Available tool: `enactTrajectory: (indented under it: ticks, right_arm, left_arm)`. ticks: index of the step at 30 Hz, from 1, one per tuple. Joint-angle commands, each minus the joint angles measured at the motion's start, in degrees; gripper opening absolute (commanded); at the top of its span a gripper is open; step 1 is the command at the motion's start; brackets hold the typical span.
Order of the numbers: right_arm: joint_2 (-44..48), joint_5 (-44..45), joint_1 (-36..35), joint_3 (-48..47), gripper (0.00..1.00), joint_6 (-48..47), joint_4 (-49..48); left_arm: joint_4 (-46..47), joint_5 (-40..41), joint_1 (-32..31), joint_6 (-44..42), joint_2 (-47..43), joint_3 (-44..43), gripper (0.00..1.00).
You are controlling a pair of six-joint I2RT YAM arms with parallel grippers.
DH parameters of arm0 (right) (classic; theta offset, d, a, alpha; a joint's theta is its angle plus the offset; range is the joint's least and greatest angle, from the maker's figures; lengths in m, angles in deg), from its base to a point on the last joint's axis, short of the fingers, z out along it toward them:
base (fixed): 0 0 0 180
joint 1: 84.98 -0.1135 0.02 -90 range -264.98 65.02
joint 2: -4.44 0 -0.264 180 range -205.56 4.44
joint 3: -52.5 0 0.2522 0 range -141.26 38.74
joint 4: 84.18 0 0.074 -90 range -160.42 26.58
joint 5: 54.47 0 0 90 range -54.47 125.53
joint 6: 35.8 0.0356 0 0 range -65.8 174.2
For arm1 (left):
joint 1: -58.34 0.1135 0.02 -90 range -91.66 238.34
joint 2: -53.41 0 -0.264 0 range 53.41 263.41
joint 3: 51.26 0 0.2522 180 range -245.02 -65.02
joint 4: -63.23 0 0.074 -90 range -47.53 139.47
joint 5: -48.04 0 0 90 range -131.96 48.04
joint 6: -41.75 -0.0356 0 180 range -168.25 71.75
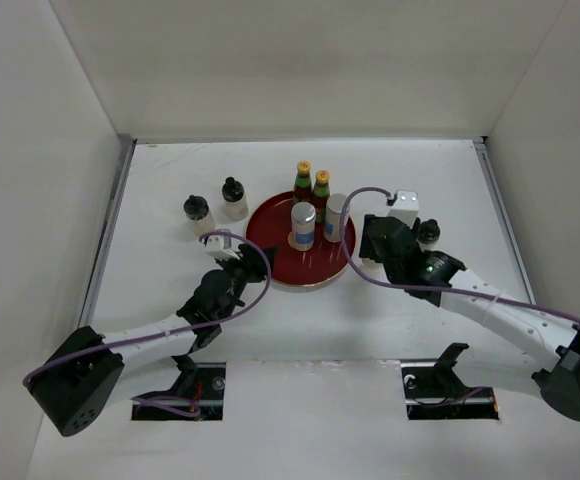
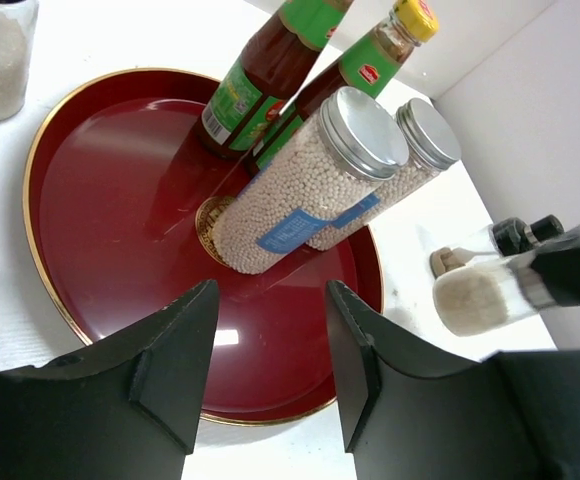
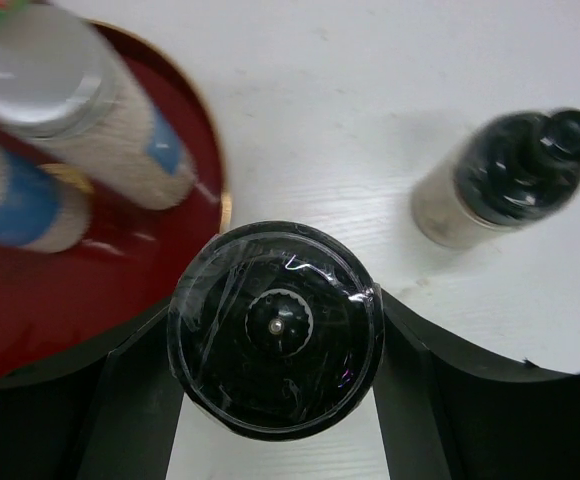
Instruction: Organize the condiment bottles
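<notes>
The shaker in my right gripper needs to go left in the top view next, to the bare near part of the tray's bottom below. I need to lower it there and release it.
Two red sauce bottles (image 1: 303, 183) (image 1: 321, 190) with yellow caps and two silver-lidded jars (image 1: 303, 225) (image 1: 336, 215) stand in the round red tray (image 1: 270, 262). Two dark-capped shakers (image 1: 197, 213) (image 1: 233, 198) stand left of the tray, and another (image 1: 428, 233) stands to its right. My right gripper (image 3: 275, 330) is shut on a dark-capped shaker (image 3: 275, 335), seen end-on just off the tray's right rim. That shaker also shows in the left wrist view (image 2: 480, 295). My left gripper (image 2: 270, 300) is open and empty over the tray's near-left rim (image 2: 270, 418).
White walls close in the table on the left, back and right. The free shaker (image 3: 510, 180) stands close to the right of my right gripper. The jars (image 2: 300, 185) and sauce bottles (image 2: 270, 70) stand just ahead of my left fingers.
</notes>
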Motion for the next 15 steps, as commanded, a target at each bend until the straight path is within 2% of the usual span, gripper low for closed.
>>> enactTrajectory:
  ticks: [1, 9, 15]
  right_arm:
    - [-0.14, 1.59, -4.5, -7.15, 0.48, -1.06, -5.62]
    - [-13.93, -4.56, -9.61, -13.66, 0.48, -3.17, -19.06]
    - [-21.41, -5.45, -11.46, -15.77, 0.48, -3.44, -24.08]
  left_arm:
    - [3.25, 1.33, 0.42, -0.21, 0.44, 0.04, 0.45]
    - [2.81, 1.95, 2.0, 0.41, -0.61, 0.83, 0.46]
    - [2.72, 1.95, 2.62, 0.85, -0.62, 1.1, 0.47]
